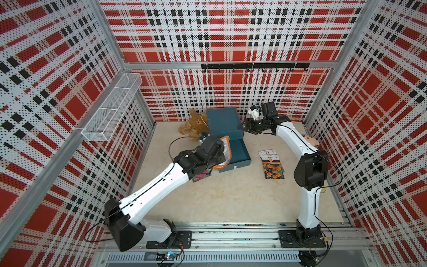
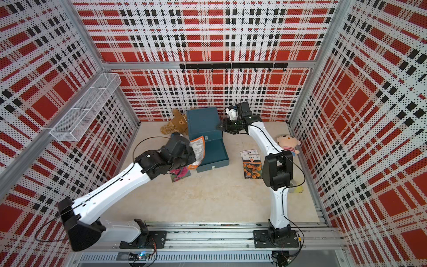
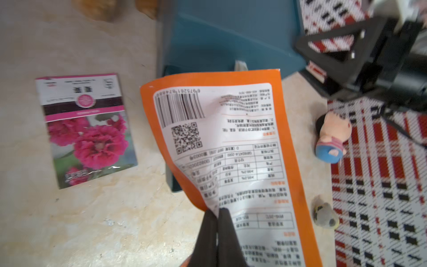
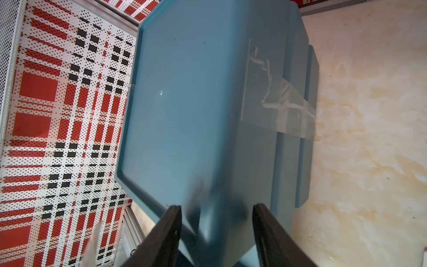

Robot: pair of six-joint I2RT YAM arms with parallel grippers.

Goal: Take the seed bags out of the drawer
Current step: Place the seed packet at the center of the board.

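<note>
My left gripper should clear the open drawer and lower over the pink-flower seed bag [image 1: 202,175] to release, as the orange-bordered bag still hangs above the drawer.
My left gripper [image 3: 217,211] is shut on the lower edge of an orange-bordered seed bag [image 3: 231,143] with a white printed label. It holds the bag up over the left side of the open blue drawer [image 1: 240,154]; the bag [image 2: 199,150] shows in both top views. A pink-flower seed bag [image 3: 85,129] lies flat on the table to the drawer's left. Two orange-flower seed bags [image 1: 272,168] lie overlapping to its right. My right gripper [image 4: 216,208] is open, its jaws apart on either side of the blue cabinet's [image 1: 223,121] right edge. The drawer's visible floor is bare.
A brown teddy bear [image 1: 194,124] lies behind the cabinet on the left. A small doll [image 2: 287,144] and a yellow-grey toy [image 2: 298,189] lie by the right wall. A white wire basket [image 1: 113,108] hangs on the left wall, a black hook rail [image 1: 254,65] on the back wall.
</note>
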